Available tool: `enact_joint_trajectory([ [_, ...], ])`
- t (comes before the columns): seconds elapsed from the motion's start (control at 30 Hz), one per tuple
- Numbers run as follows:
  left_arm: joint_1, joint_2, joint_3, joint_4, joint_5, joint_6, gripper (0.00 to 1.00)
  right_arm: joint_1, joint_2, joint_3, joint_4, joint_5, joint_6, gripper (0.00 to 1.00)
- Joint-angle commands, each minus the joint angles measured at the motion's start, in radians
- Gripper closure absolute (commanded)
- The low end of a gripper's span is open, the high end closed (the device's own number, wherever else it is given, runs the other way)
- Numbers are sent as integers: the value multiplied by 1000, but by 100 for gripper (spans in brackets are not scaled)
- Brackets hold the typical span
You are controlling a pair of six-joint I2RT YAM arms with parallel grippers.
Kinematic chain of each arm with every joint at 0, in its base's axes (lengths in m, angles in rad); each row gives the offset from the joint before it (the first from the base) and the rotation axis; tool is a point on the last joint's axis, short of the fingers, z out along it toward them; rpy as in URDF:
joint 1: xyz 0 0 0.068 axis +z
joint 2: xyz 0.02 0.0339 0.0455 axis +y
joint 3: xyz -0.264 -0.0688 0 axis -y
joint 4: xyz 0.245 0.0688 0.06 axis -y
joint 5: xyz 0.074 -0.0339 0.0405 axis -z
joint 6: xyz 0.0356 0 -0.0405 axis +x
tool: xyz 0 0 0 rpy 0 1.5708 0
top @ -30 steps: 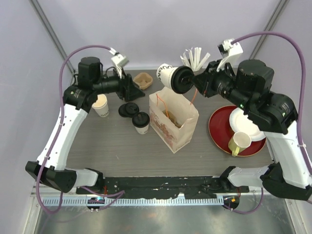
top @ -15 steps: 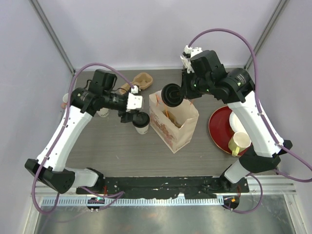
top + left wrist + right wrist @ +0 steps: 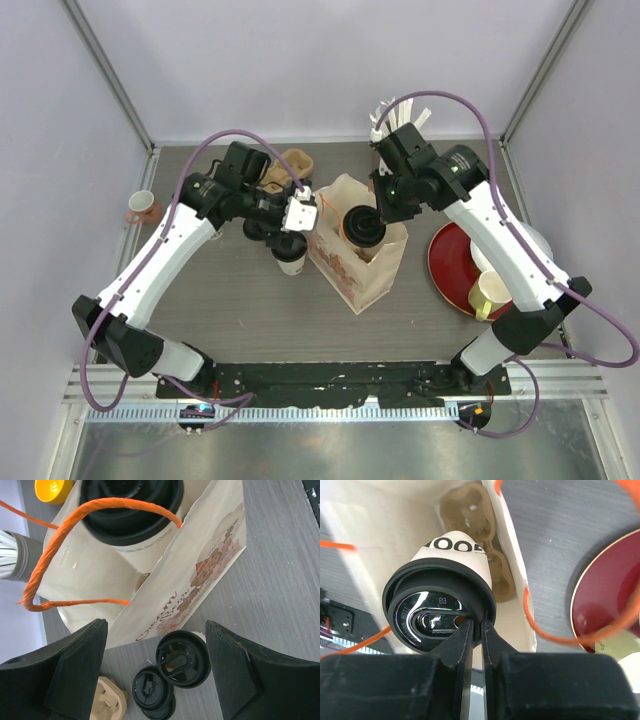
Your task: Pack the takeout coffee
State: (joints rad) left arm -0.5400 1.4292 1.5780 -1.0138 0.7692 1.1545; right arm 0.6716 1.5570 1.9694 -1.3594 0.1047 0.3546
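My right gripper will next move down and back over the cardboard carrier's near end, since the takeout coffee point(image 3: 362, 225) is still hanging above the carrier.
The takeout coffee point(image 3: 362, 225), a cream paper cup with a black lid, hangs tilted in the open mouth of the paper bag point(image 3: 372, 275). My right gripper point(image 3: 381, 208) is shut on the lid's rim. In the right wrist view the fingers point(image 3: 476, 625) pinch the rim of the lid point(image 3: 437, 612), and the cup wall point(image 3: 460, 547) points down into the bag. My left gripper point(image 3: 303, 225) is open at the bag's left side. In the left wrist view point(image 3: 157, 670) its jaws stand wide apart, holding nothing, with the bag wall point(image 3: 190, 575) ahead.
A second lidded cup point(image 3: 290, 257) and loose black lids point(image 3: 152, 690) sit left of the bag. A cardboard carrier point(image 3: 485, 555) lies inside the bag; another point(image 3: 293, 163) is at the back. A pinkish mug point(image 3: 140, 208) is far left. A red plate point(image 3: 450, 270) with a yellow mug point(image 3: 492, 292) is on the right.
My right gripper brought the lidded cup from the back of the table down into the bag's mouth. My left arm swung right to the bag's left side.
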Motion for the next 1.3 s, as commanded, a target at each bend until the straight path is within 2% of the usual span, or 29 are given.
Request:
enact_joint_trajectory([
  [0.0,-18,2,-10,70,-14,30,17,-18,0,-76,-147,-51,-37,99],
  [0.27,-69,19,-16,-31,-27,134,19,-15,26,-185,-149,-132,-100,99],
  [0.37,-77,13,-42,-66,-44,189,23,-7,29,-219,-147,-122,-109,99],
  [0.43,-80,10,-52,-78,-48,208,31,3,29,-250,-138,-122,-108,99],
  [0.7,-81,-4,-29,-111,-51,192,32,9,3,-432,28,-122,-85,99],
  [0.93,-80,-30,-1,-137,-50,140,28,9,8,-458,80,-109,-74,99],
  [1.0,-80,-36,8,-131,-47,97,27,8,2,-458,88,-65,-69,99],
  [1.27,-69,-64,42,-83,-22,-120,25,9,18,-471,103,-46,-69,99],
])
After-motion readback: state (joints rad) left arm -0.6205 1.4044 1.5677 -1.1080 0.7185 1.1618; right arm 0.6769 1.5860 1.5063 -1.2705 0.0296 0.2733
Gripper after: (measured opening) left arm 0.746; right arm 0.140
